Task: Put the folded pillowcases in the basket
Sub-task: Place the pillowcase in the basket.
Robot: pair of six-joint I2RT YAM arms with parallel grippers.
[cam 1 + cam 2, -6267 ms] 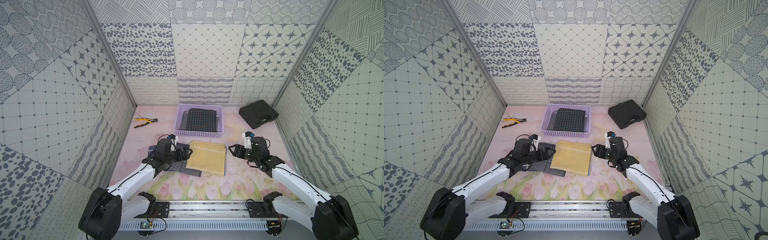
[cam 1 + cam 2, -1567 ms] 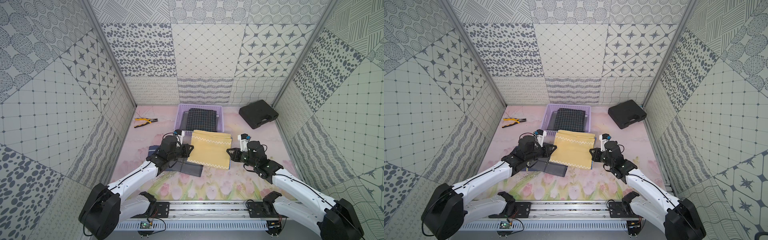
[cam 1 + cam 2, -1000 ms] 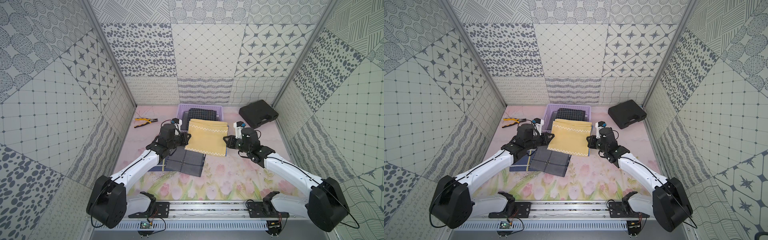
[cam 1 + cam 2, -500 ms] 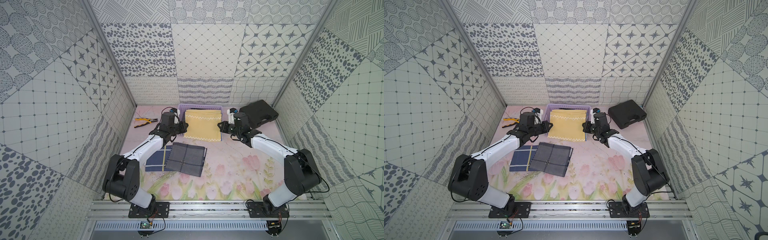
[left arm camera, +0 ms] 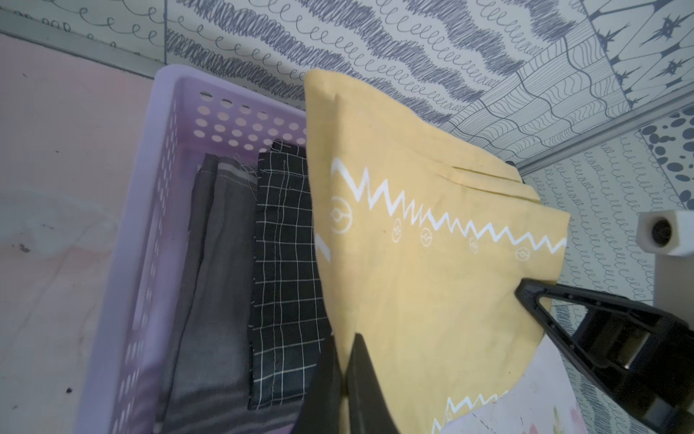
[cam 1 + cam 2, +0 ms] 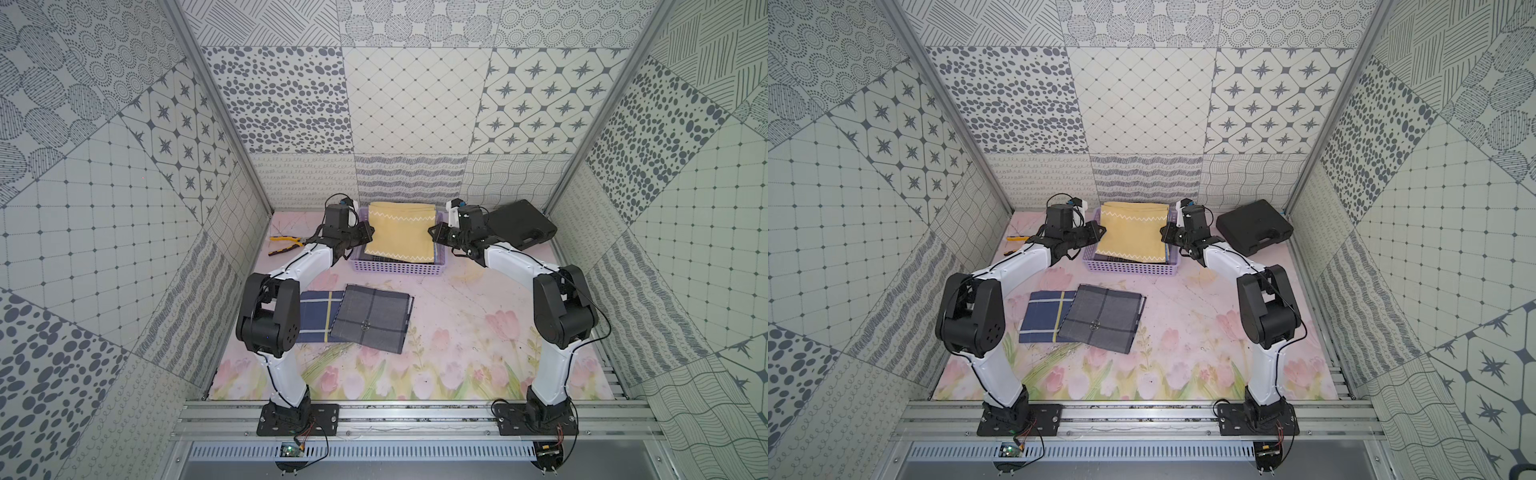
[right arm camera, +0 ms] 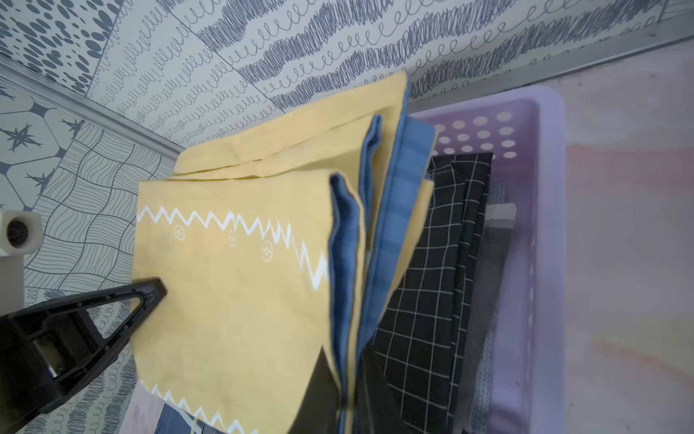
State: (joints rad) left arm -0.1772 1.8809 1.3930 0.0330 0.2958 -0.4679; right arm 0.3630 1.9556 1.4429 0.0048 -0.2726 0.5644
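The folded dark cloths are inside the lilac basket [image 6: 399, 270] below my gripper. My right gripper should lower the pillowcase's edge next and let go of it onto them.
The folded pillowcase [image 6: 401, 237] [image 6: 1133, 235] is yellow with white zigzag lines and blue inner layers. It hangs spread just above the lilac basket [image 6: 399, 270] [image 6: 1133, 268] at the back of the table. My left gripper [image 6: 368, 236] [image 5: 343, 338] is shut on its left edge. My right gripper [image 6: 434, 233] [image 7: 347, 360] is shut on its right edge. In the top views the pillowcase [image 5: 432, 282] [image 7: 233, 300] covers most of the basket [image 5: 124, 263] [image 7: 544, 225]. Folded dark cloths [image 5: 285, 244] [image 7: 432, 282] lie inside the basket.
A black hard case [image 6: 519, 226] [image 6: 1252, 226] sits right of the basket. Yellow-handled pliers [image 6: 284, 245] lie to its left. A navy cloth [image 6: 318, 316] and a grey checked cloth [image 6: 372, 318] lie mid-table. The back wall stands directly behind the basket.
Both arms have stretched towards the back wall, carrying the pillowcase from over the mid-table cloths to above the basket. Both grips have stayed closed.
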